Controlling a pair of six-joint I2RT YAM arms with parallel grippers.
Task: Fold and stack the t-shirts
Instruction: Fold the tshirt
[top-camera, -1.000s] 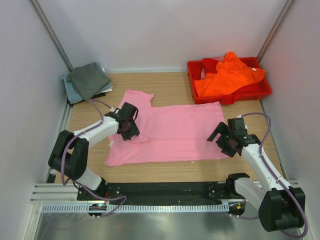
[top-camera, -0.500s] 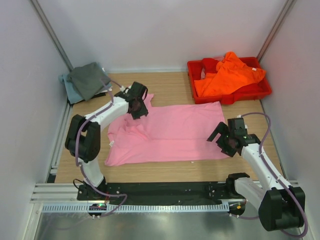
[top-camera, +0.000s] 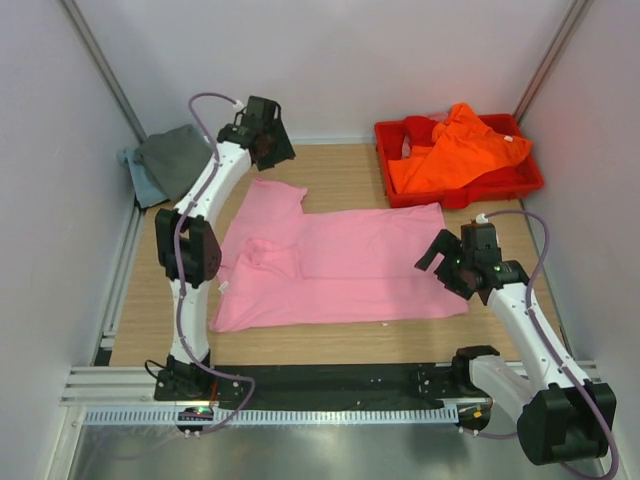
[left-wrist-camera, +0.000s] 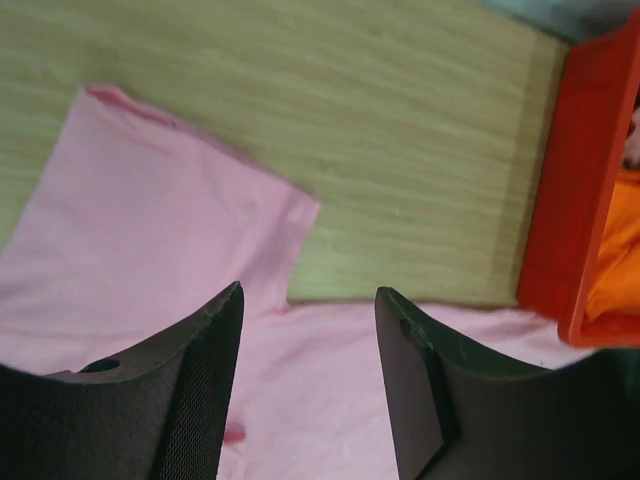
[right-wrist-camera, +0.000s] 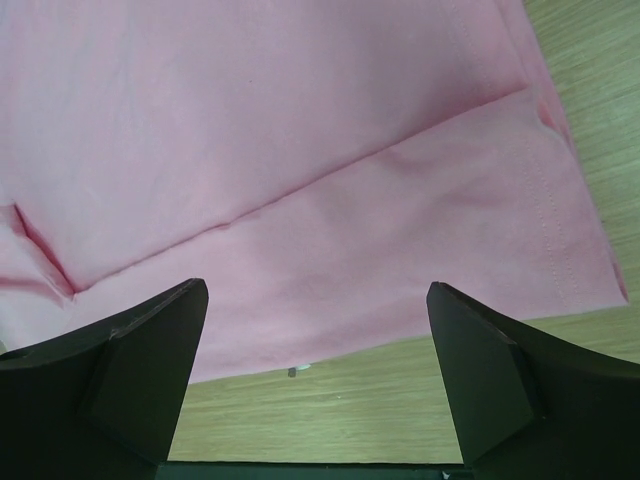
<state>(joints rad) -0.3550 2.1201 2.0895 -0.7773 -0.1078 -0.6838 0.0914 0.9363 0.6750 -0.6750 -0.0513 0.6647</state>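
My left gripper moves down and to the left in the top view onto the pink sleeve's edge nearest the dark grey t-shirt (top-camera: 178, 158) next, as its open fingers hang high.
The light pink t-shirt (top-camera: 340, 265) lies spread flat on the wooden table, one sleeve (left-wrist-camera: 170, 190) reaching toward the back left. My left gripper (top-camera: 268, 140) hangs high over the table's back edge, open (left-wrist-camera: 310, 290) and holding nothing, with the pink cloth far beneath it. My right gripper (top-camera: 442, 268) hovers wide open (right-wrist-camera: 318, 287) over the shirt's near right hem (right-wrist-camera: 420, 290), not touching it. The bright orange t-shirt (top-camera: 455, 150) is heaped in the red tray. At the back left the dark grey t-shirt (top-camera: 178, 158) lies folded on the pale blue-grey one (top-camera: 135, 170).
The red plastic tray (top-camera: 520, 180) stands at the back right; its wall (left-wrist-camera: 575, 180) shows at the right of the left wrist view. White walls close in the table on three sides. A black rail (top-camera: 330, 380) runs along the near edge by the arm bases.
My left gripper let go of the pink sleeve, rose and swung toward the back wall, opening wider. The sleeve now lies rumpled. My right gripper shifted slightly up.
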